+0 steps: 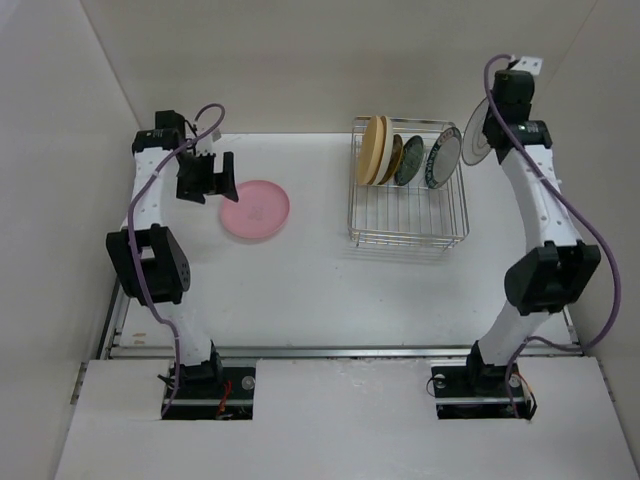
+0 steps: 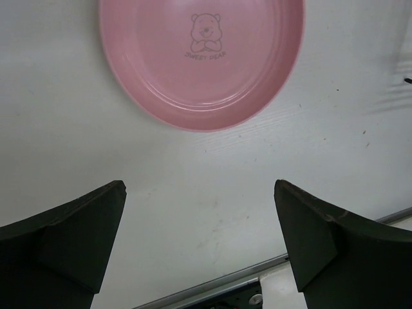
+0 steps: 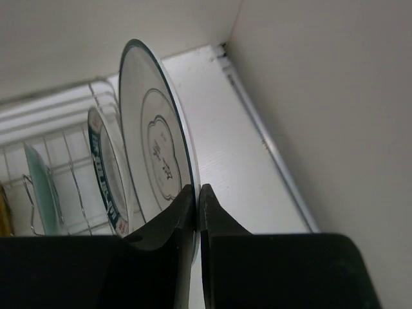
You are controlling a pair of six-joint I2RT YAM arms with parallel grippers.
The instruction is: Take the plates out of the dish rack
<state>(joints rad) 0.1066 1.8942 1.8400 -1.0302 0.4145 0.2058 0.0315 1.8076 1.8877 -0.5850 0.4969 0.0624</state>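
Note:
The spot on the tabletop near the pink plate is empty, so my right gripper should move back, down and to the left in the top view to get there.
A pink plate (image 1: 255,209) lies flat on the white table, left of the dish rack (image 1: 408,215). My left gripper (image 1: 215,180) hangs open just beside it; in the left wrist view the pink plate (image 2: 201,58) lies beyond the empty left gripper (image 2: 199,187). In the rack stand a tan-yellow plate (image 1: 375,150), a smaller dark plate (image 1: 392,158), a teal one (image 1: 409,160) and a white plate with a teal patterned rim (image 1: 441,157). My right gripper (image 1: 487,135) is shut on the edge of a white plate with a thin dark rim (image 1: 474,145), held upright above the rack's right side. The right wrist view shows this gripper (image 3: 198,188) pinching that plate (image 3: 154,141).
The enclosure's right wall (image 3: 335,96) stands close to the held plate and right arm. A metal rail (image 1: 340,352) runs along the table's near edge. The rack's wire bars (image 3: 64,109) lie behind the patterned-rim plate (image 3: 103,174).

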